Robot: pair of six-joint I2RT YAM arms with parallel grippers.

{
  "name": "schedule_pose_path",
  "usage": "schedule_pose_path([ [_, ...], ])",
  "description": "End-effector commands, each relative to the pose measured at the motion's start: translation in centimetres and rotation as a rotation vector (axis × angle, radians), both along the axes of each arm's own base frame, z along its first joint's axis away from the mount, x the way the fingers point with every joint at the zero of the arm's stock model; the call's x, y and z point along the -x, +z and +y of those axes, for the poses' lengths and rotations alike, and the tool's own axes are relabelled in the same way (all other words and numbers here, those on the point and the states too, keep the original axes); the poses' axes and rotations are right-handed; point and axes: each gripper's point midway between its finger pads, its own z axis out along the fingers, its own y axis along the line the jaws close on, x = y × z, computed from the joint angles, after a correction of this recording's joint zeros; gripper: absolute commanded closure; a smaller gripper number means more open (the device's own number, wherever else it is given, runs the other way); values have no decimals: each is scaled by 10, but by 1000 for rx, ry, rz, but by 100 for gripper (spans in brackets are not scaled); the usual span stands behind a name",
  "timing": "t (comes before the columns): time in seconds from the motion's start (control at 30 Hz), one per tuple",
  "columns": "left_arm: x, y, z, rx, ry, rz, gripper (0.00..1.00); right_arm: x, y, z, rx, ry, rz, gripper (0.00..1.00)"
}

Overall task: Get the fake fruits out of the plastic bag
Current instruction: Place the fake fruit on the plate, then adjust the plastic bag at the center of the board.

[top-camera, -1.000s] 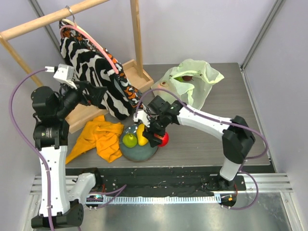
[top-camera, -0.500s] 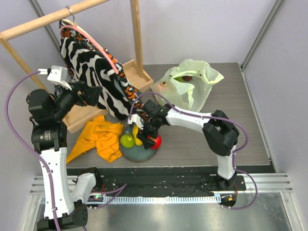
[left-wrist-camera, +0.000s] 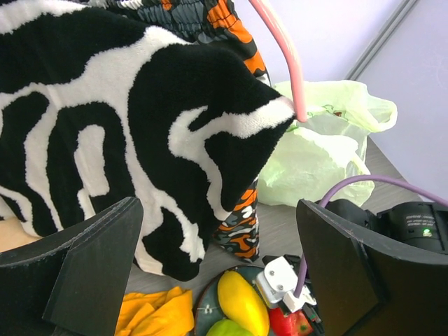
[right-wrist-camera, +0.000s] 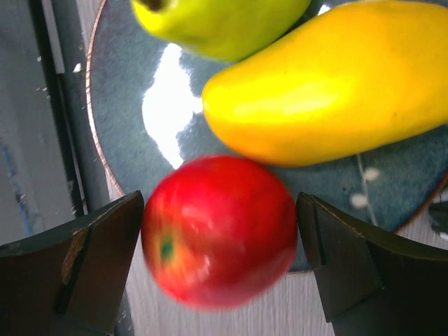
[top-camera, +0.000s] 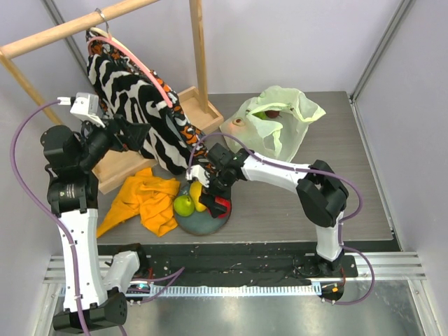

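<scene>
Some fruits are still in the plastic bag, so my left gripper will swing to the right in the top view and lower onto the plastic bag's near folded edge (top-camera: 277, 152).
The pale-green plastic bag (top-camera: 276, 122) lies at the back right, with a round, dark red-brown item showing in its mouth. It also shows in the left wrist view (left-wrist-camera: 315, 140). On the grey-blue plate (top-camera: 210, 222) lie a green pear (top-camera: 184, 205) and a yellow mango (top-camera: 197, 196). My right gripper (top-camera: 217, 198) hangs over the plate's right rim. Its jaws stand open around the red apple (right-wrist-camera: 220, 231), which is blurred, beside the mango (right-wrist-camera: 329, 98). My left gripper (top-camera: 143, 133) is open and empty, held high by the zebra garment.
A zebra-print garment (top-camera: 133, 98) hangs from a wooden rack (top-camera: 199, 56) at the back left. An orange cloth (top-camera: 143, 199) lies left of the plate. The right arm's purple cable (top-camera: 280, 164) runs across the table's middle.
My right gripper moved left over the plate's rim and its jaws opened off the red apple. The left arm shifted slightly and stays raised.
</scene>
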Motion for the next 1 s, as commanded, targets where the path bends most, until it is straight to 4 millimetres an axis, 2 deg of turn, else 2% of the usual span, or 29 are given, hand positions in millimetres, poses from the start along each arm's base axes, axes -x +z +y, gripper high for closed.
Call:
schedule_pose_path([
  [0.0,-1,18,-4,8,-29,-64,4,-9,85,3,-106,3,-85,0],
  [0.07,-2,21,-5,6,-40,-68,4,-11,118,-6,-140,-25,-104,0],
  [0.13,-3,23,-8,2,-53,-70,4,-19,167,-12,-217,-65,-161,0],
  [0.17,-6,21,-9,1,-66,-62,4,-32,188,-22,-242,-112,-190,0],
  [0.23,-5,20,-17,-4,-95,-61,4,-45,214,-38,-272,-186,-222,1],
  [0.27,-8,19,-19,-8,-106,-57,4,-65,229,-61,-279,-274,-267,1],
  [0.33,-10,20,-29,-13,-146,-56,4,-90,247,-89,-298,-381,-307,5],
  [0.37,-12,19,-33,-18,-167,-51,4,-113,256,-118,-312,-497,-316,6],
  [0.43,-14,16,-49,-28,-226,-36,4,-138,257,-153,-324,-619,-305,10],
  [0.47,-14,20,-55,-49,-249,-48,4,-151,253,-166,-334,-679,-288,16],
  [0.5,-19,11,-73,-58,-311,-19,4,-167,250,-195,-336,-756,-288,19],
  [0.57,-23,0,-90,-90,-369,21,5,-183,231,-215,-319,-802,-283,31],
  [0.6,-28,-5,-110,-132,-428,26,5,-193,218,-229,-287,-828,-301,36],
  [0.67,-33,-21,-132,-188,-494,67,5,-206,195,-239,-265,-852,-306,44],
  [0.7,-29,-16,-153,-220,-556,40,6,-213,181,-241,-248,-876,-284,46],
  [0.73,-41,-40,-168,-247,-588,105,5,-221,175,-245,-239,-899,-289,47],
  [0.77,-30,-46,-196,-277,-670,104,5,-224,171,-244,-244,-902,-271,49],
  [0.8,-30,-49,-212,-329,-714,72,6,-226,166,-241,-253,-906,-243,52],
  [0.83,-33,-71,-230,-366,-748,117,6,-231,158,-238,-261,-908,-216,53],
  [0.87,-15,-80,-259,-389,-832,114,6,-234,158,-236,-271,-910,-208,54],
  [0.9,-13,-87,-273,-400,-859,124,6,-235,157,-235,-274,-914,-197,56],
  [0.93,-22,-94,-292,-374,-859,148,6,-237,157,-236,-285,-936,-178,55],
  [0.97,-20,-96,-307,-354,-888,150,6,-239,162,-237,-302,-943,-173,55],
])
